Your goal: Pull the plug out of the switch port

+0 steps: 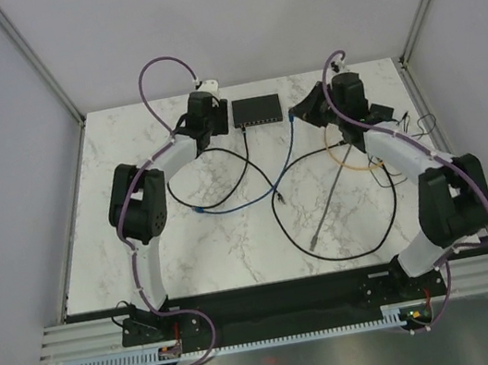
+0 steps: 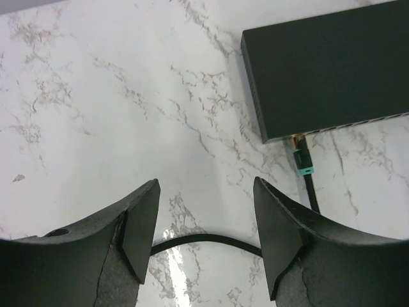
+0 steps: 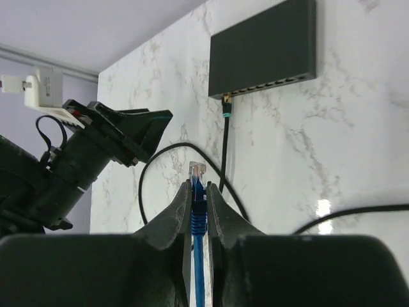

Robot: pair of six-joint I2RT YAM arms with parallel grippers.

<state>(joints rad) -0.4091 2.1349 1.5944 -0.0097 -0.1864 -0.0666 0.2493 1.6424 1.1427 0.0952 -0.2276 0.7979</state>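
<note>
I should move my right gripper to the right in the top view next, then down, and let go of the blue plug by the black cable loops, clear of the switch.
The switch is a flat black box at the back middle of the marble table. A black cable's plug, ringed in teal, sits in a port at the switch's left end. My right gripper is shut on a blue plug with a clear tip, held to the right of the switch and clear of it. My left gripper stands open left of the switch, above a black cable lying on the table, touching nothing.
The blue cable trails across the table's middle. Black cable loops, a grey lead and a yellow cable lie on the right half. Grey walls close in the table on the left, right and back.
</note>
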